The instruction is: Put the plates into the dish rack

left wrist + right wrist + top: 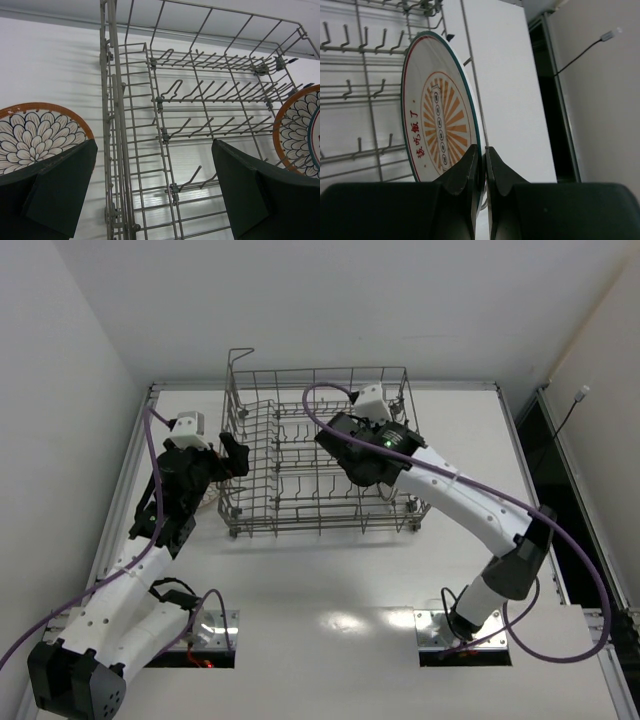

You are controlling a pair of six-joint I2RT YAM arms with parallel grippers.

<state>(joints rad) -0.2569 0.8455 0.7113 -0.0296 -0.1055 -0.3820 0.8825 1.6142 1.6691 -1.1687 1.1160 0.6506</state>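
The standing petal-patterned plate occupies the end of the rack, so I will shift my right gripper toward the rack's middle next, then lower over the rack's free wires beside that plate.
The grey wire dish rack (pixel 300 502) stands at the back middle of the table. My right gripper (pixel 482 160) is shut on the rim of the plate with the orange centre medallion (pixel 440 125) and holds it upright on edge over the rack's right part; in the top view the gripper (pixel 352 455) hides that plate. My left gripper (pixel 155 187) is open and empty, hovering over the rack's left wall (pixel 112 125). One petal-patterned plate (pixel 35 135) lies on the table just left of the rack. A second petal-patterned plate (pixel 297 130) stands at the rack's right end.
Rows of upright tines (pixel 210 92) fill the rack floor. A raised metal lip (pixel 330 385) edges the white table at the back and sides. White walls close in on both sides. A dark gap (pixel 552 100) runs beyond the table's right edge.
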